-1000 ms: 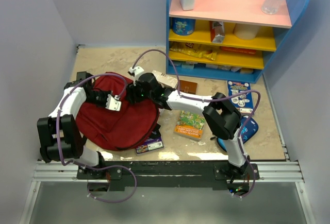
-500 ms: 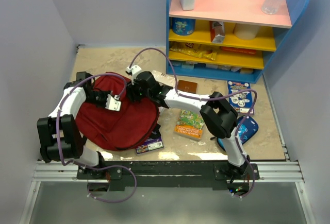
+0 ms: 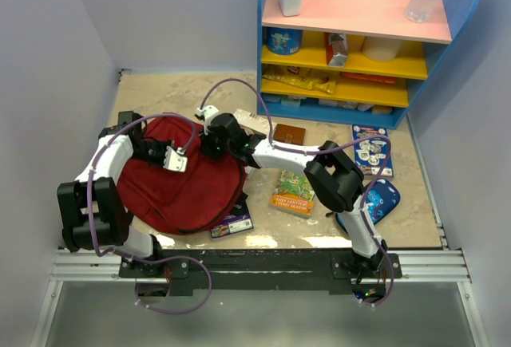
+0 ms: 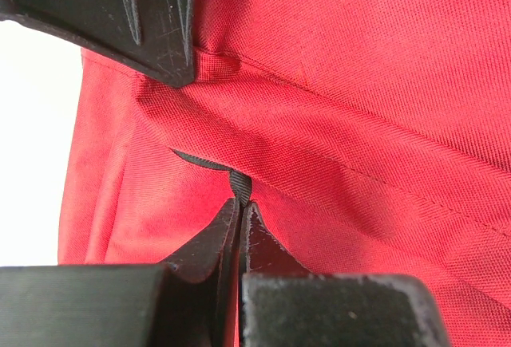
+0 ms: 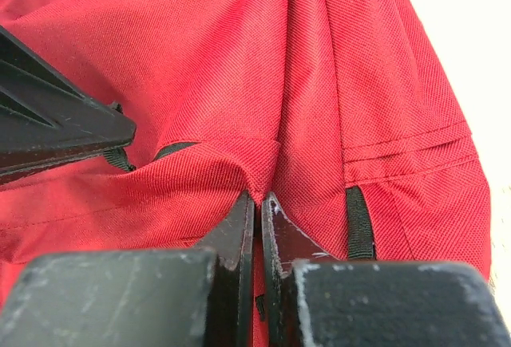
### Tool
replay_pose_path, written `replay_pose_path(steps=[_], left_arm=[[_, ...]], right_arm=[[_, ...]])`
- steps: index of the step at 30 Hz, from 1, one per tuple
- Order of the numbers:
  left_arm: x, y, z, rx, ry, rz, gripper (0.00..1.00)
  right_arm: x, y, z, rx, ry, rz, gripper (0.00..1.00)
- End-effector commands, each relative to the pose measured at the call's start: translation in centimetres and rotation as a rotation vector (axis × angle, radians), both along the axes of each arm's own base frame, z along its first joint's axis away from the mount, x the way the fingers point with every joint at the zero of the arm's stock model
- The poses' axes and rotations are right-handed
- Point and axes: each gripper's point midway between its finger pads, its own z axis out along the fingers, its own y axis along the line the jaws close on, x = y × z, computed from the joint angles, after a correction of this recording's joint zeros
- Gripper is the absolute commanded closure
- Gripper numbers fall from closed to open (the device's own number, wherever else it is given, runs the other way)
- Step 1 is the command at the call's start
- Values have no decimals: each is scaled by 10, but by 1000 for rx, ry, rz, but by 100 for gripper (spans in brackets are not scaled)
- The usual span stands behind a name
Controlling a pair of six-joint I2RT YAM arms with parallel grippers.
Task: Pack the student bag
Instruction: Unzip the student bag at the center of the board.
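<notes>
The left gripper moves back and to the left in the top view along the student bag's seam next, to pull the zipper further open. It then releases the zipper tab.
The student bag [image 3: 180,187], a dark red backpack, lies on the left of the table. My left gripper [image 3: 188,155] rests on its top and is shut on a black zipper tab [image 4: 239,185] at the seam of the student bag [image 4: 359,84]. My right gripper [image 3: 209,144] reaches in from the right, right next to the left one. It is shut on a pinched fold of the student bag's red fabric [image 5: 255,173]. In the right wrist view the left gripper's finger [image 5: 56,128] shows at the left edge. The bag's inside is hidden.
A purple book [image 3: 233,222] sticks out from under the bag's near edge. A green book [image 3: 294,193], a blue book [image 3: 370,149] and a blue pouch [image 3: 377,202] lie to the right. A brown flat item [image 3: 290,133] lies before the blue shelf unit [image 3: 351,44] at the back.
My right gripper has slid slightly left onto the bag and closed from open onto a fold of its fabric. The left gripper has stayed shut in place.
</notes>
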Motion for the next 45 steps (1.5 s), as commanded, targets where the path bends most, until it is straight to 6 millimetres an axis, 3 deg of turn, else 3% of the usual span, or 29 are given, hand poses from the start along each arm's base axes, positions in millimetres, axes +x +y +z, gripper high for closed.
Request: replay_pose_path(steps=[1, 11, 16, 21, 25, 26, 27, 30, 31, 32, 36, 40, 41, 42, 45], left_arm=[[-3, -4, 5, -27, -20, -17, 100], [-11, 16, 1, 33, 19, 15, 100], [-25, 43, 5, 81, 53, 46, 100], [-54, 77, 6, 119, 128, 90, 100], [-71, 85, 3, 138, 144, 92, 100], [-74, 82, 1, 129, 145, 89, 100], [-75, 79, 4, 122, 126, 76, 100], [-73, 65, 12, 59, 78, 59, 100], [-71, 61, 16, 30, 63, 59, 100], [-70, 59, 17, 19, 56, 55, 100], [-67, 52, 21, -19, 25, 58, 100], [-75, 47, 11, -1, -10, 18, 100], [-76, 47, 11, 5, -19, 15, 100], [-76, 48, 10, 7, -19, 13, 100], [-75, 48, 10, 6, -13, 12, 100]], right_arm=[[12, 0, 36, 98, -26, -16, 100], [60, -41, 43, 101, -21, -187, 100], [70, -47, 35, 56, -27, -240, 100], [74, -54, 36, 46, -48, -273, 100], [64, -45, 40, 51, -59, -250, 100], [63, -44, 42, 46, -65, -255, 94], [62, -43, 46, 36, -69, -267, 69], [54, -45, 70, 43, -101, -351, 36], [48, -41, 79, 71, -96, -382, 31], [50, -50, 81, 49, -105, -446, 27], [41, -51, 83, 19, -29, -570, 28], [20, -35, 81, -36, 40, -657, 32], [18, -27, 91, -6, 46, -647, 31], [10, -18, 89, 1, 61, -632, 26], [-1, -4, 83, 22, 110, -615, 26]])
